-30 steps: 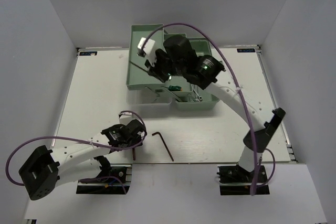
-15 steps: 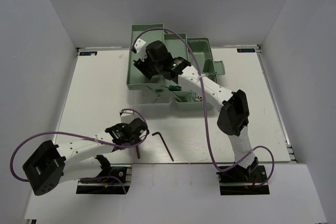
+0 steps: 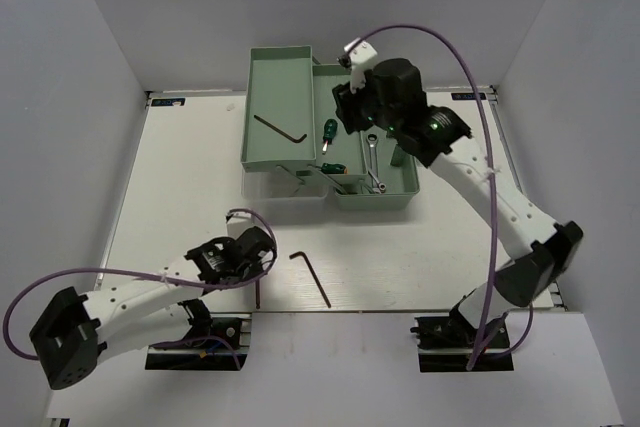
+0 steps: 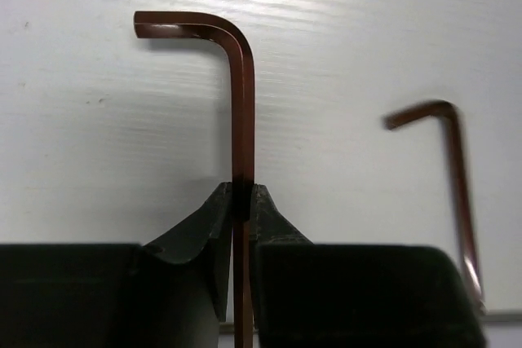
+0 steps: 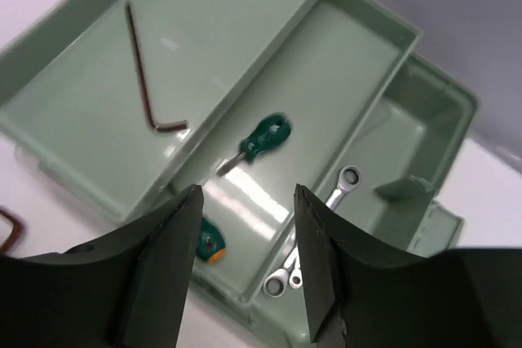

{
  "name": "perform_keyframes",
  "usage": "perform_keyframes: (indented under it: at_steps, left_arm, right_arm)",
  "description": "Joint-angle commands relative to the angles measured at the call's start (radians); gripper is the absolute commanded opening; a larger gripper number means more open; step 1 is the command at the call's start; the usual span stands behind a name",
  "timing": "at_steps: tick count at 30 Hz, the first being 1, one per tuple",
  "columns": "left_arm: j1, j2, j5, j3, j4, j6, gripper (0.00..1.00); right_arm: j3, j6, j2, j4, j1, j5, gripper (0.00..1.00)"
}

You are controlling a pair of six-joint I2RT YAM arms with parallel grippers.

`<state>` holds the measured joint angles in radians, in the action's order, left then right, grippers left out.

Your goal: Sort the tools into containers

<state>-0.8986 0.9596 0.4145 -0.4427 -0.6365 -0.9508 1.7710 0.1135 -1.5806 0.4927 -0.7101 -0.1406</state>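
Note:
My left gripper lifts the hex key's stem up and outward next, over the tray that already holds a hex key (image 3: 276, 115), and releases it, since that tray lies outward.
My left gripper (image 4: 241, 191) is shut on the long shank of a dark L-shaped hex key (image 4: 240, 95), low at the table's near left (image 3: 258, 290). A second hex key (image 3: 312, 275) lies loose on the table just to its right (image 4: 457, 177). My right gripper (image 5: 247, 193) hangs open and empty above the pale-green trays (image 3: 250, 97). The left tray (image 5: 73, 120) holds a third hex key (image 5: 143, 71). In the middle tray (image 5: 351, 63) lie two green-handled screwdrivers (image 5: 261, 138) (image 5: 205, 244). The right tray (image 5: 432, 120) holds two silver wrenches (image 5: 339, 187) (image 5: 281, 276).
The fold-out toolbox stands at the table's far centre against the back wall. White walls close in the left, right and back sides. Purple cables loop from both arms (image 3: 440, 42). The arm bases sit at the near edge (image 3: 195, 342).
My left gripper has closed on the hex key. My right gripper has let go of a hex key into the left tray, opened, and swung right over the middle tray.

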Motion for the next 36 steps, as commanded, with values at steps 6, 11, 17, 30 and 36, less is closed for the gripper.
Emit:
perform_keyframes:
  at_steps: [6,11,17,30,36]
  left_arm:
    - [-0.034,-0.173,-0.060,-0.315,-0.005,0.291,0.00]
    - [-0.034,-0.122,0.004,-0.490,0.021,0.385,0.00]
    - [-0.034,-0.055,0.156,-0.588,0.156,0.455,0.00]
    - [0.042,0.284,0.464,-0.860,0.449,0.699,0.00]
    - [0.129,0.416,0.524,-0.932,0.512,0.761,0.00]
  right_arm:
    - [-0.512,0.070,0.163,0.125,0.031,0.597,0.67]
    - [-0.757,0.077,0.215,0.012,-0.015,0.578,0.62]
    - [-0.806,0.031,0.179,-0.037,-0.118,0.518,0.58]
    - [-0.798,-0.093,0.034,-0.147,-0.336,0.245,0.64]
    - [-0.757,-0.153,-0.056,-0.144,-0.374,0.246,0.65]
